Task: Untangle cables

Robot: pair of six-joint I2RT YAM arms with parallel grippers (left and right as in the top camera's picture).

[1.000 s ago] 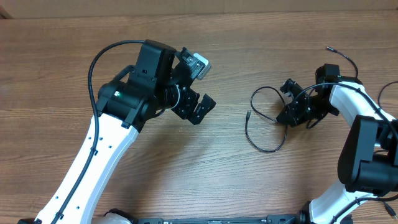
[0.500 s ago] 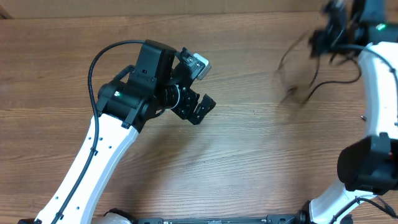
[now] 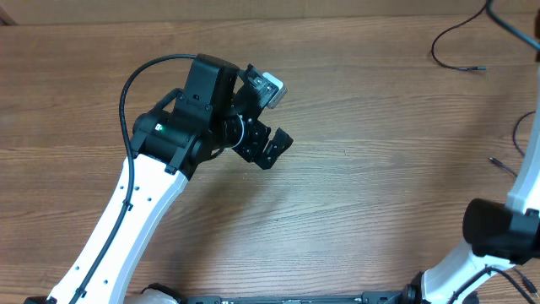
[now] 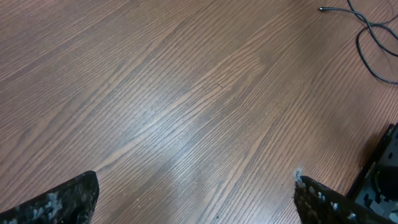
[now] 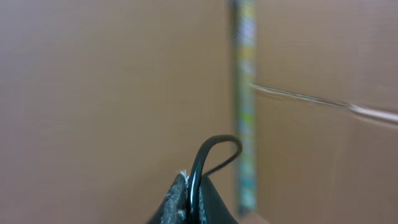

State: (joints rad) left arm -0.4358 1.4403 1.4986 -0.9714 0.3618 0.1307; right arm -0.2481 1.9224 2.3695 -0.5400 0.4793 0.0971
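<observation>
Next, I lower my right gripper and tip it from the cardboard wall toward the table's far side (image 3: pixel 451 44), because the black cable loop is still lifted high.
In the overhead view a thin black cable (image 3: pixel 434 51) hangs and curves at the far right top, its plug tip (image 3: pixel 481 68) just above the table. Another thin cable end (image 3: pixel 503 166) lies near the right edge. My left gripper (image 3: pixel 272 145) is open and empty over the middle of the table, far from the cables. In the left wrist view its fingers (image 4: pixel 196 199) are spread wide, with a cable loop (image 4: pixel 359 46) at the top right. In the right wrist view my right gripper (image 5: pixel 191 186) is shut on a black cable loop (image 5: pixel 200 158), lifted high. It is out of the overhead frame.
The wooden table (image 3: pixel 363 203) fills the overhead view. A brown cardboard wall (image 5: pixel 93 93) is behind the raised right gripper. The right arm's white link (image 3: pixel 527 181) runs along the right edge.
My right gripper has lifted the cables from the table's right middle, up and toward the back right, out of the overhead frame. The left arm has not moved.
</observation>
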